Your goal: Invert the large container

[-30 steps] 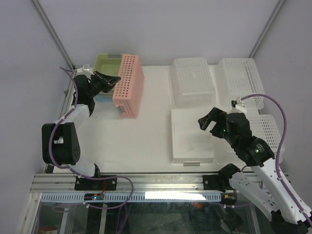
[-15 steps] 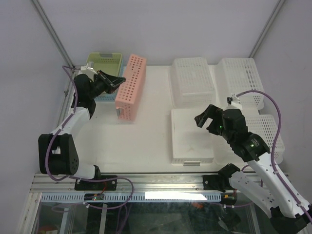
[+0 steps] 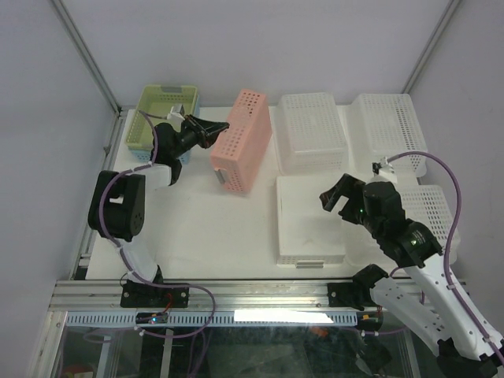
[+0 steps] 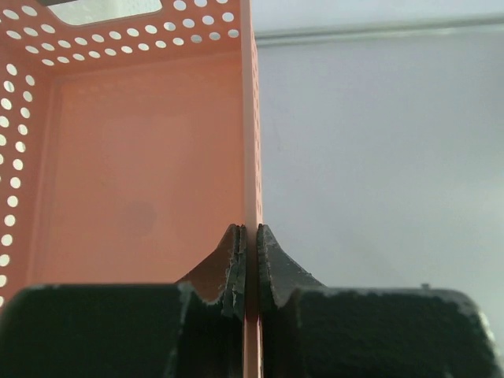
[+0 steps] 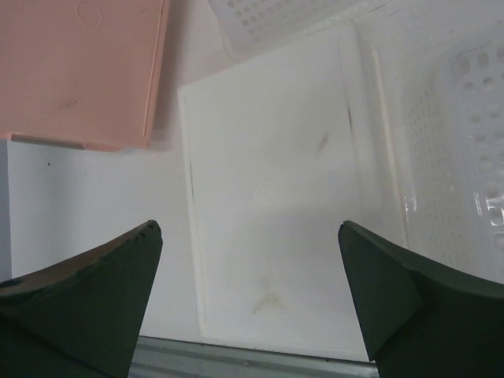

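My left gripper lowers the basket's rim toward the bare tabletop below it next and then releases it, since the pink basket's opening still faces sideways and needs to turn down.
The large container is a pink perforated basket point(image 3: 242, 140), tilted on its side at the back middle of the table. My left gripper point(image 3: 214, 127) is shut on its rim wall. In the left wrist view the thin pink wall point(image 4: 250, 157) is pinched between my fingertips point(image 4: 249, 256), with the basket's inside to the left. My right gripper point(image 3: 340, 196) is open and empty above an overturned white container point(image 3: 309, 216). The right wrist view shows that white bottom point(image 5: 268, 197) between my spread fingers and the pink basket's base point(image 5: 79, 71) at upper left.
A green basket point(image 3: 164, 106) over a blue one stands at the back left. Two white perforated baskets point(image 3: 311, 130) point(image 3: 387, 126) sit upside down at the back right, another white basket point(image 3: 431, 213) lies at the right edge. The table's front rail point(image 3: 236, 291) runs below.
My left gripper has carried the pink basket to the right, away from the green basket, and turned it further over. My right gripper has barely moved.
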